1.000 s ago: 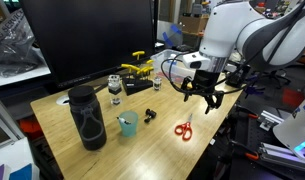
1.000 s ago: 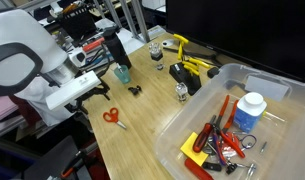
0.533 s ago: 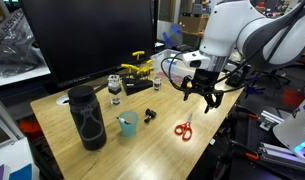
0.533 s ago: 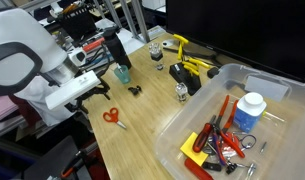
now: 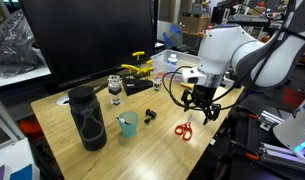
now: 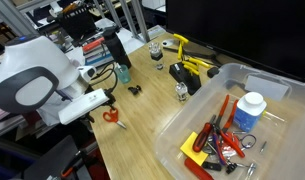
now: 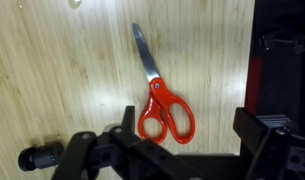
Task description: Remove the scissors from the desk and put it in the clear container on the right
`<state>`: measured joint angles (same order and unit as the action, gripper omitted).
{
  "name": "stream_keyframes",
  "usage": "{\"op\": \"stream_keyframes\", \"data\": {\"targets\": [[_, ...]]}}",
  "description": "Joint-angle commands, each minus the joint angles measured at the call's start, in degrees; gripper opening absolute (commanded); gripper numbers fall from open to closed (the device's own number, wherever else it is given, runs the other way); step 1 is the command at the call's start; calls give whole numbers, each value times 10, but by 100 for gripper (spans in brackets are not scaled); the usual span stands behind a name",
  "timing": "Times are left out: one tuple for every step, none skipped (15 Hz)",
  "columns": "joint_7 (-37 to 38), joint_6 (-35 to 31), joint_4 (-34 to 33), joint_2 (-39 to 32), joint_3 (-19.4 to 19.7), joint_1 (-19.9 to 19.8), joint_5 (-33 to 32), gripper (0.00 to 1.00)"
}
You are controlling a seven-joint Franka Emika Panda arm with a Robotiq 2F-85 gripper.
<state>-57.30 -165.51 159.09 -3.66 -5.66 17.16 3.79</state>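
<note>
My gripper's open fingers are still above the scissors [image 5: 183, 129]. My gripper should move down onto them next, where the red-orange handles meet the silver blades.
The scissors [image 5: 183, 129], with red-orange loop handles and short silver blades, lie flat on the light-wood desk [image 5: 142, 145] near its edge. They also show in an exterior view [image 6: 112, 117] and in the wrist view [image 7: 160, 100]. My gripper [image 5: 200, 106] hangs open and empty just above the scissors, its fingers spread to either side of the handles in the wrist view [image 7: 190, 130]. The clear container [image 6: 237, 80] stands on the far end of the desk and holds several tools and a white bottle.
A black bottle [image 5: 87, 116], a teal cup [image 5: 127, 123], a small jar [image 5: 115, 89], a yellow-and-black hex key set [image 5: 140, 70] and a small black part [image 5: 150, 113] stand on the desk. A large monitor [image 5: 92, 35] stands behind. The desk edge [image 7: 254, 60] runs beside the scissors.
My arm has come down and shifted toward the scissors; the gripper now sits lower, right over the handles. The scissors have not moved.
</note>
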Motion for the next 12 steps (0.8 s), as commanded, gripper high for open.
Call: {"op": "stream_keyframes", "data": {"targets": [[12,-51,-3,-45,-39,-41,-12,100],[20,-60,-2,-55,-45,-49,-22,100],[25,-69,-3,-65,-51,-58,-30,100],[33,-77,-3,-73,-55,-65,-42,100],[43,-85,-4,-80,-57,-71,-55,100],[60,-90,-4,-84,-47,-69,-80,100],[72,-94,-6,-89,-44,-71,-97,100],[85,-97,-7,-92,-40,-73,-117,100],[97,-99,-9,-95,-38,-75,-133,100],[107,-99,-12,-100,-36,-77,-148,100],[96,-104,-13,-104,-19,-54,-134,100],[99,-103,-16,-107,-18,-53,-137,100]]}}
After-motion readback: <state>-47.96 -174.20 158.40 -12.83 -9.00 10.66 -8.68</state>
